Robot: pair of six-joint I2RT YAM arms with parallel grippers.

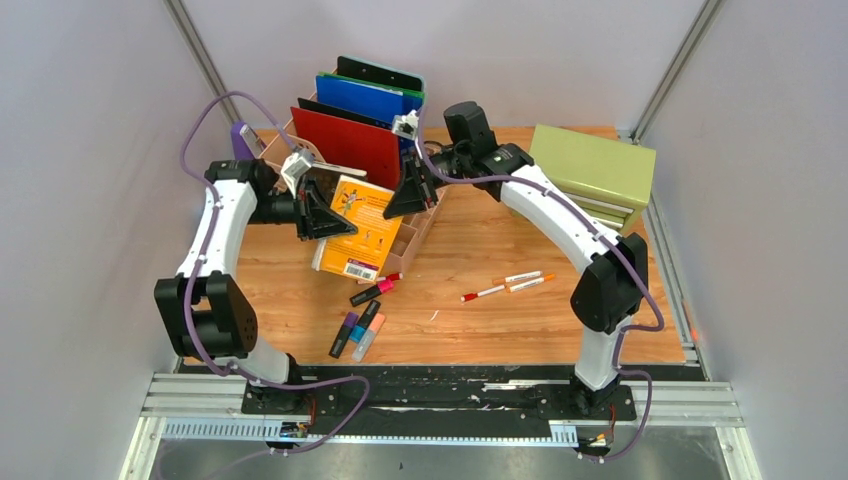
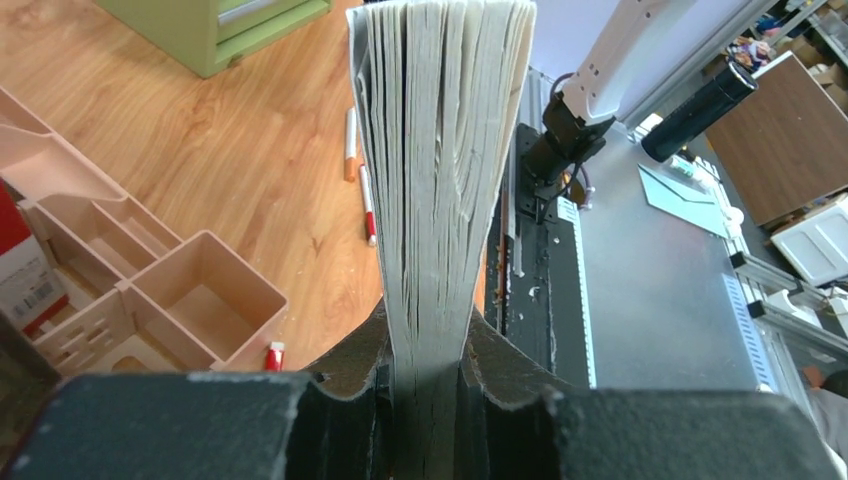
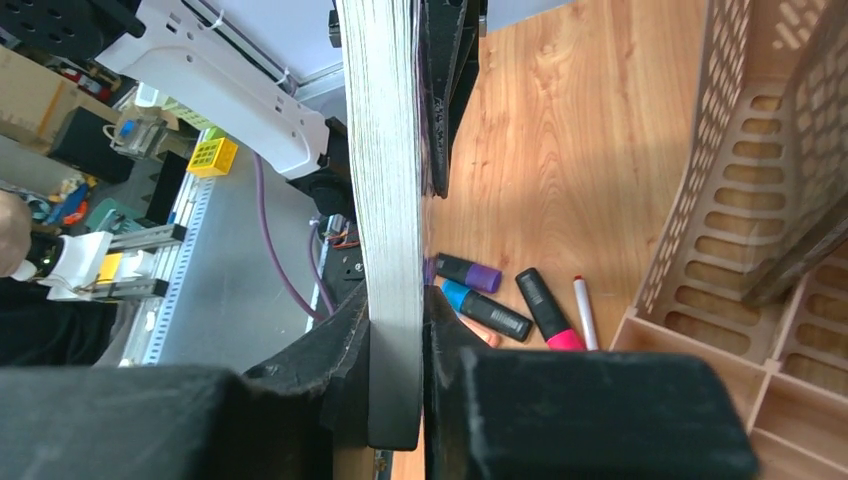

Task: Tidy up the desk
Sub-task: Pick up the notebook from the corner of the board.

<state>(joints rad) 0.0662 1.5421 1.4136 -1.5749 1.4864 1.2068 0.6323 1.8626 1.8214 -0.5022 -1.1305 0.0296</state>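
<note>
The organizer's front slot (image 3: 733,215) is below, with room beside the dark book, so my right gripper should move the yellow book (image 3: 392,200) to the left in the top view, over the slot, then lower it and let it go.
An orange-yellow book (image 1: 355,228) hangs tilted above the wooden desk (image 1: 480,250), just in front of the pink organizer (image 1: 412,238). My left gripper (image 1: 322,214) is shut on the book's left edge. My right gripper (image 1: 410,195) is shut on its upper right corner. In the left wrist view the page block (image 2: 440,150) runs up from between the pads of my left gripper (image 2: 430,390). The right wrist view shows the same book (image 3: 392,200) edge-on, pinched in my right gripper (image 3: 397,360).
Red (image 1: 345,142) and blue (image 1: 365,100) folders stand in the organizer at the back. A green drawer cabinet (image 1: 590,172) sits at back right. Highlighters (image 1: 358,330) and a pink one (image 1: 375,290) lie under the book; pens (image 1: 510,285) lie to the right.
</note>
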